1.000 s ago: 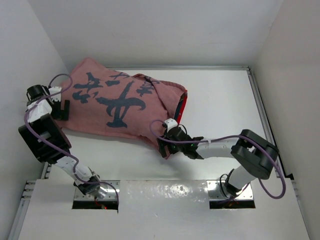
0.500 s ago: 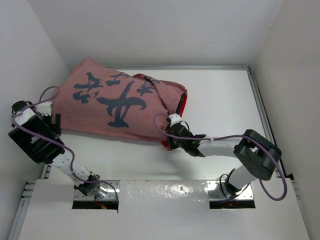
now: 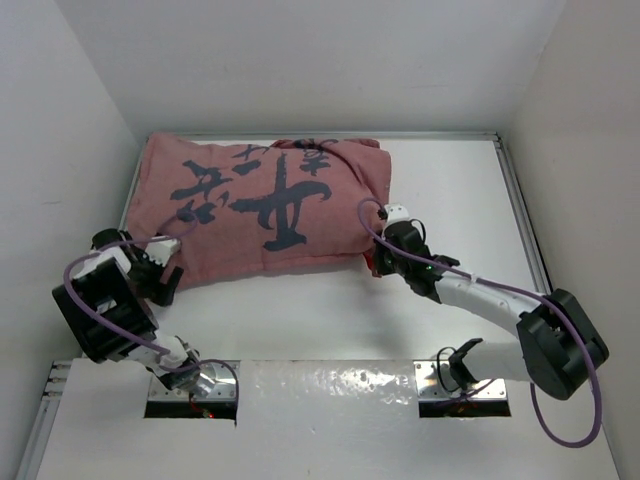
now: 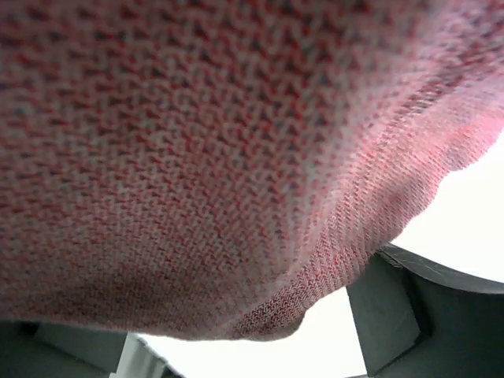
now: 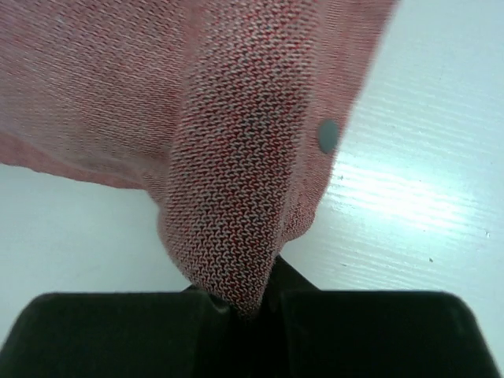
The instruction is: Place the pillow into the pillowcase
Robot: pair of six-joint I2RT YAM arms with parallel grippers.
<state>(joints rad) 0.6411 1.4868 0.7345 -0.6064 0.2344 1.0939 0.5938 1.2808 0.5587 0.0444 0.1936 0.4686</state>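
Note:
My left gripper is around the pillowcase's free near corner (image 4: pixel 268 313), which hangs between its spread fingers. It will ease onto that corner next and close there, since my right gripper is holding the other corner.
The pillowcase (image 3: pixel 265 205), pinkish red with dark printed marks, lies plump across the back left of the table. No white pillow shows in any view. My right gripper (image 3: pixel 384 262) is shut on a fold at the case's near right corner; in the right wrist view the cloth (image 5: pixel 236 173) runs down into the closed gripper (image 5: pixel 246 305). My left gripper (image 3: pixel 165 272) stands open at the case's near left corner. In the left wrist view the pillowcase (image 4: pixel 197 157) fills the frame, its hem hanging between the spread fingers (image 4: pixel 390 307) of the gripper (image 4: pixel 236 335).
White walls close in the table on the left (image 3: pixel 60 150), back and right (image 3: pixel 590 150). A metal rail (image 3: pixel 520 200) runs along the table's right edge. A small grey dot (image 5: pixel 328 135) marks the case's cloth near its edge. Both arm bases sit at the near edge.
The right gripper closed on the case's corner and drew it right and back; the case now lies squarer and further right. The left arm swung toward the near left corner.

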